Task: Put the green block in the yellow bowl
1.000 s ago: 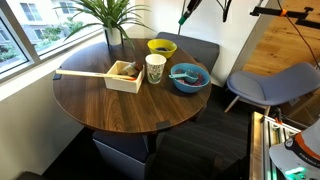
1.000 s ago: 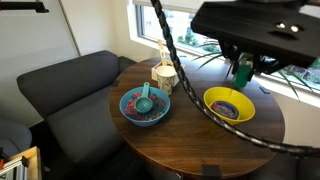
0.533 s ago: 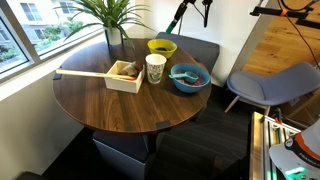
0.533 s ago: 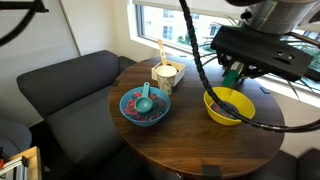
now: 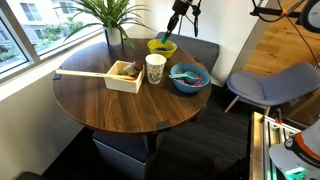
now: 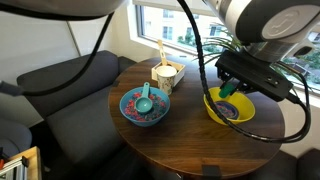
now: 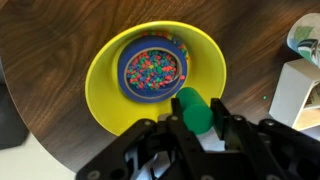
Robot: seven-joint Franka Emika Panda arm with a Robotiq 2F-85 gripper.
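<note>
The gripper next lowers the green block [image 6: 229, 88] past the yellow bowl's rim it still hangs above and releases it. The yellow bowl's open inside lies below the gripper.
My gripper [image 7: 195, 118] is shut on the green block [image 7: 193, 109], a small bright green cylinder-like piece held between the two black fingers. It hangs just above the near rim of the yellow bowl [image 7: 104, 80], whose bottom shows a blue disc with multicoloured speckles. In both exterior views the gripper [image 5: 168, 32] [image 6: 232, 88] is low over the yellow bowl [image 5: 155, 44] [image 6: 212, 104], and the green block [image 6: 229, 88] shows between the fingers. The block is not touching the bowl as far as I can tell.
On the round wooden table [image 5: 100, 100] stand a white paper cup [image 5: 155, 68], a blue bowl [image 5: 190, 78] with a teal spoon, and a wooden box [image 5: 125, 76]. A potted plant [image 5: 112, 15] is behind. A grey sofa [image 6: 60, 85] and chair [image 5: 270, 85] flank the table.
The arm has come down from high above the table to just over the yellow bowl, carrying the green block with it. Nothing on the table has moved.
</note>
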